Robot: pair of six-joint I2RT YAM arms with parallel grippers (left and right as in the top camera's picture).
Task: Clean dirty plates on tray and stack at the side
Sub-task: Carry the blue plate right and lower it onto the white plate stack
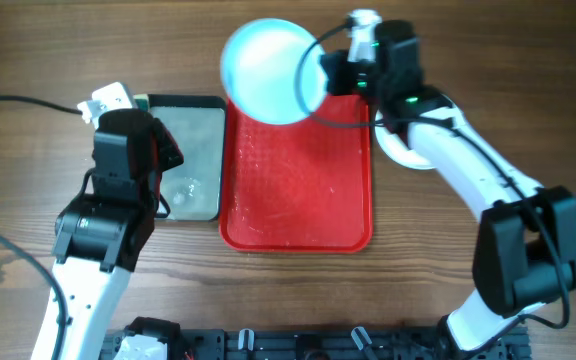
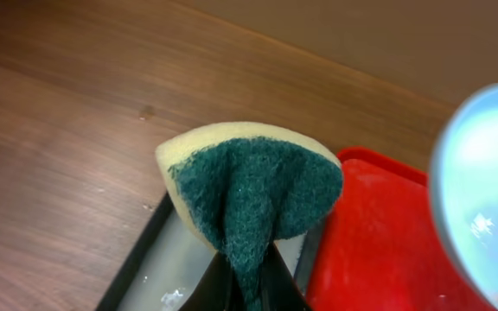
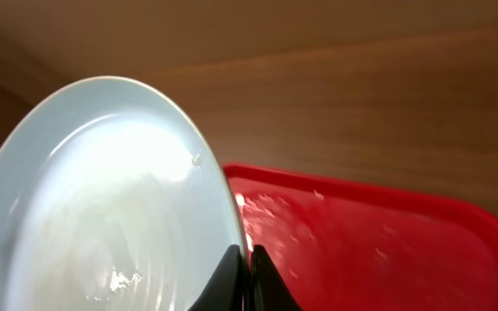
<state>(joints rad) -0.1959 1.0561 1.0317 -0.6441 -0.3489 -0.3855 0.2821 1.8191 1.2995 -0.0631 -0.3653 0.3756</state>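
Note:
My right gripper needs to go to its right in the overhead view next, lower to the other plate (image 1: 402,148) below and release the light blue plate's rim to stack them.
My right gripper (image 1: 326,75) is shut on the rim of a light blue plate (image 1: 268,70) and holds it tilted above the far edge of the red tray (image 1: 298,225). In the right wrist view the fingers (image 3: 247,263) pinch the plate's edge (image 3: 102,207), with the tray (image 3: 379,250) below. My left gripper (image 1: 158,150) is shut on a yellow and green sponge (image 2: 253,186), held over the dark grey tray (image 1: 193,160). Another plate (image 1: 408,152) lies right of the red tray, mostly hidden under my right arm.
The dark grey tray (image 2: 158,263) holds some wet residue and sits against the red tray's left side (image 2: 379,242). The red tray's surface is wet with droplets. A cable runs across the table at far left (image 1: 18,100).

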